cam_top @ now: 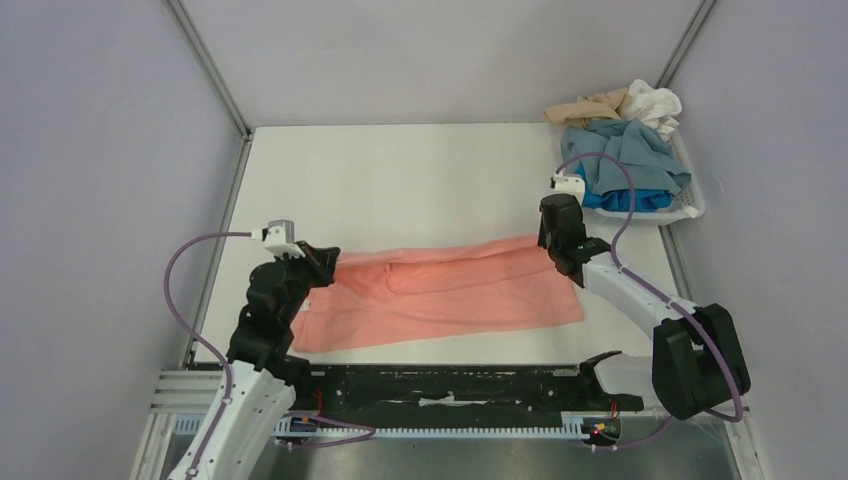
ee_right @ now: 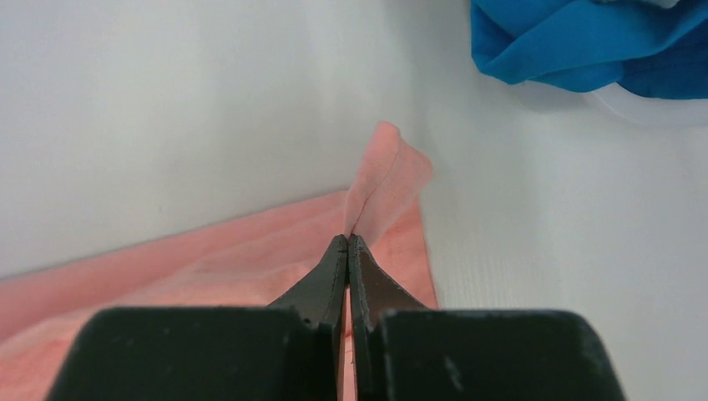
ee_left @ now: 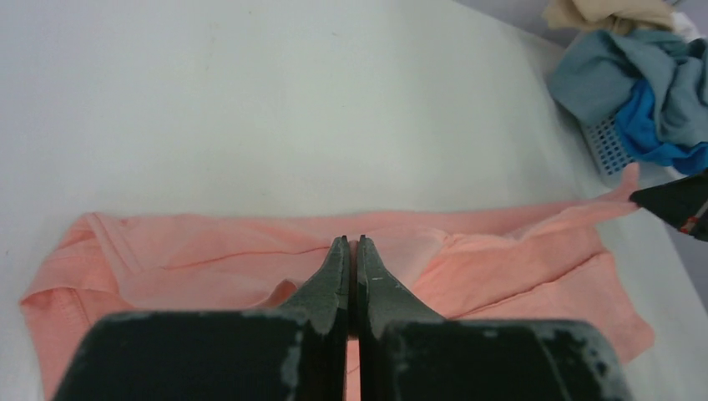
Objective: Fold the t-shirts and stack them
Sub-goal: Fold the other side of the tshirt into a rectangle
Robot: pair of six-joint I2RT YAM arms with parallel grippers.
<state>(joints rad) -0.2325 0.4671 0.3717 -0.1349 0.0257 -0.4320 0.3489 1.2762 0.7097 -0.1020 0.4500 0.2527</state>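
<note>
My left gripper moves back toward the shirt's near edge [cam_top: 353,341] and slightly toward the shirt's middle next.
A salmon-pink t-shirt [cam_top: 440,295] lies stretched across the table, its far long edge doubled over toward the front. My left gripper [cam_top: 325,258] is shut on the shirt near its left end; in the left wrist view [ee_left: 351,242] pink cloth [ee_left: 209,259] sits between the fingertips. My right gripper [cam_top: 548,238] is shut on the shirt's far right corner; in the right wrist view [ee_right: 347,241] a pinched flap of pink cloth [ee_right: 388,175] stands up past the fingertips. More t-shirts, grey-blue [cam_top: 625,150], bright blue [cam_top: 625,200], beige [cam_top: 590,108] and white [cam_top: 655,105], are heaped in a basket.
A white plastic basket [cam_top: 690,205] stands at the far right corner against the right wall. Grey walls close in the table on the left, back and right. A black rail [cam_top: 450,385] runs along the near edge between the arm bases.
</note>
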